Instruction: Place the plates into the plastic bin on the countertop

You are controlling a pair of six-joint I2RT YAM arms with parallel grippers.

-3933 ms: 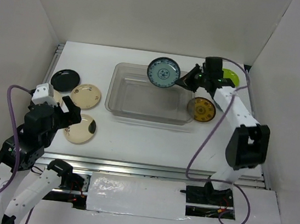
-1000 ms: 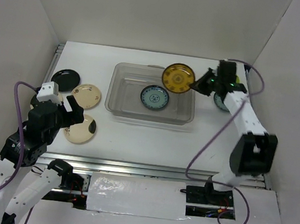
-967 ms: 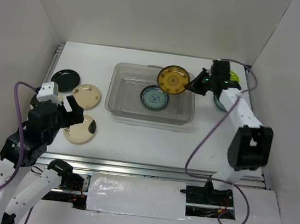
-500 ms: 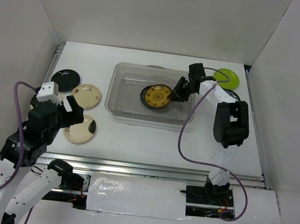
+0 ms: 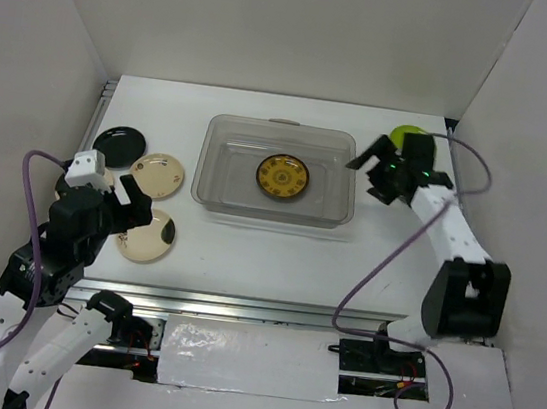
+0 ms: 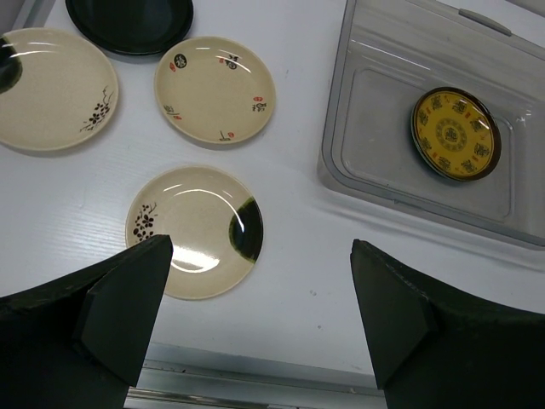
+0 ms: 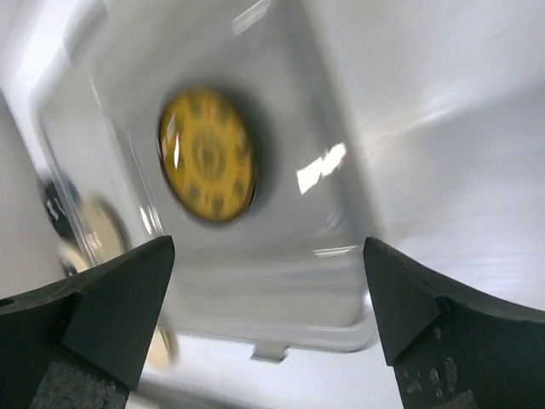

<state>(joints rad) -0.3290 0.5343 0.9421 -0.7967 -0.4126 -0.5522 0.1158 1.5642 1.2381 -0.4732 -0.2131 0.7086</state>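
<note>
My right gripper has to swing away from the bin [image 5: 216, 193] and go down to the countertop on the near side of the lime green plate.
The clear plastic bin [image 5: 216, 193] sits mid-countertop with a yellow-brown plate [image 5: 282, 176] lying flat inside it. My right gripper [image 5: 371, 173] hangs open and empty just past the bin's right end, and its wrist view looks down on that plate [image 7: 207, 155] and the bin wall [image 7: 281, 315]. A lime green plate [image 5: 407, 137] peeks out behind the right arm. On the left lie a black plate [image 5: 118, 144], a cream plate [image 5: 156, 175] and a cream plate with a black patch [image 5: 151, 236]. My left gripper [image 5: 112, 205] hovers open above them, holding nothing.
Another cream plate [image 6: 51, 89] lies at the far left in the left wrist view. A metal rail [image 5: 270, 310] runs along the countertop's near edge. White walls close in the back and both sides. Purple cables trail from both arms.
My right gripper lowered the yellow-brown plate into the bin onto the teal plate, opened, and drew back to the right. The left arm has stayed still.
</note>
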